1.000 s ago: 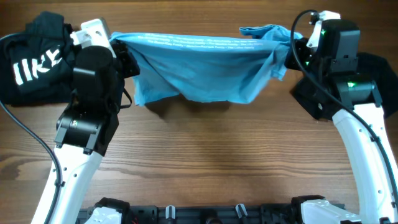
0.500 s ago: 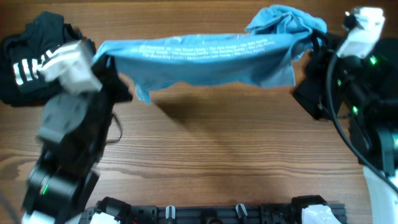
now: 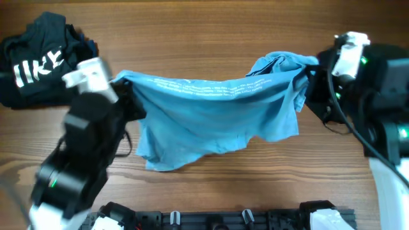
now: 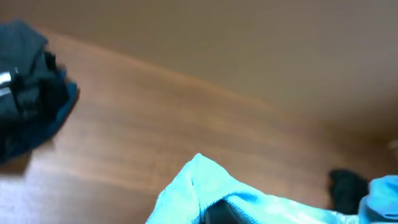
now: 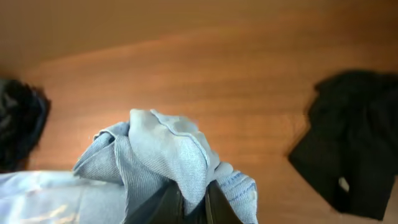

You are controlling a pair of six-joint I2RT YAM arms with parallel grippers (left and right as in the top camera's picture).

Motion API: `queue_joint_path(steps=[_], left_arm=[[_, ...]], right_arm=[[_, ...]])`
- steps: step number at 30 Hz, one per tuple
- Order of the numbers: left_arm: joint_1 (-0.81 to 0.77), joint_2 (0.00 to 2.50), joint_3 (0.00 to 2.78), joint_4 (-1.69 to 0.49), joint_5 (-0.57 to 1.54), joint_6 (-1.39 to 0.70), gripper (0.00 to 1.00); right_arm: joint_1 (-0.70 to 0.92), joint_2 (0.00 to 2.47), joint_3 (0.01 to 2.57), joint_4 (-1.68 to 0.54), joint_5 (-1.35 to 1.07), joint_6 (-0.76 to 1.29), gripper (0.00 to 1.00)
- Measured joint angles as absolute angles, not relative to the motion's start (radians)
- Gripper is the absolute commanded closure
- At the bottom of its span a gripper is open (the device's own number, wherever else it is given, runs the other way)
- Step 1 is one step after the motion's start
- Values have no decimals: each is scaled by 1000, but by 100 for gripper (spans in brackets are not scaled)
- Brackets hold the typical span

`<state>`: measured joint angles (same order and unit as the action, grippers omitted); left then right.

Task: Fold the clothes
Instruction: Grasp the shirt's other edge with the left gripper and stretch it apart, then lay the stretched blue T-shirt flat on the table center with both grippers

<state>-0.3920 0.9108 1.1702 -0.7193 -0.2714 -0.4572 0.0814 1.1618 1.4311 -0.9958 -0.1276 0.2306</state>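
Note:
My left gripper should move down, outward and to the right in the overhead view next, onto the bare tabletop, and release, because the shirt hangs above the table.
A light sky-blue T-shirt (image 3: 217, 108) with pale printed text lines hangs stretched between my two grippers above the wooden table, and its lower part sags toward the front. My left gripper (image 3: 124, 89) is shut on the shirt's left end, which covers the fingers in the left wrist view (image 4: 217, 214). On the right end, bunched fabric (image 5: 168, 155) is pinched in my shut right gripper (image 3: 305, 73), whose dark fingers (image 5: 171, 205) show below the cloth.
A crumpled black garment with white lettering (image 3: 38, 61) lies at the back left; the left wrist view also catches that heap (image 4: 25, 106). Another black garment (image 5: 354, 137) lies on the table at the right. The table's front edge carries the arm bases (image 3: 217, 220).
Both arms have pulled the shirt from the back of the table toward the front. It was taut half a second ago and now sags, with its hem hanging lower.

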Motion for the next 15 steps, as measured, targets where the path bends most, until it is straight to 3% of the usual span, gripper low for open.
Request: queue_joint_path(steps=[15], left_arm=[[-392,1412,1170,-551,-268,-467,96]], right_arm=[[81,1421,1430,-899,-131,231,96]])
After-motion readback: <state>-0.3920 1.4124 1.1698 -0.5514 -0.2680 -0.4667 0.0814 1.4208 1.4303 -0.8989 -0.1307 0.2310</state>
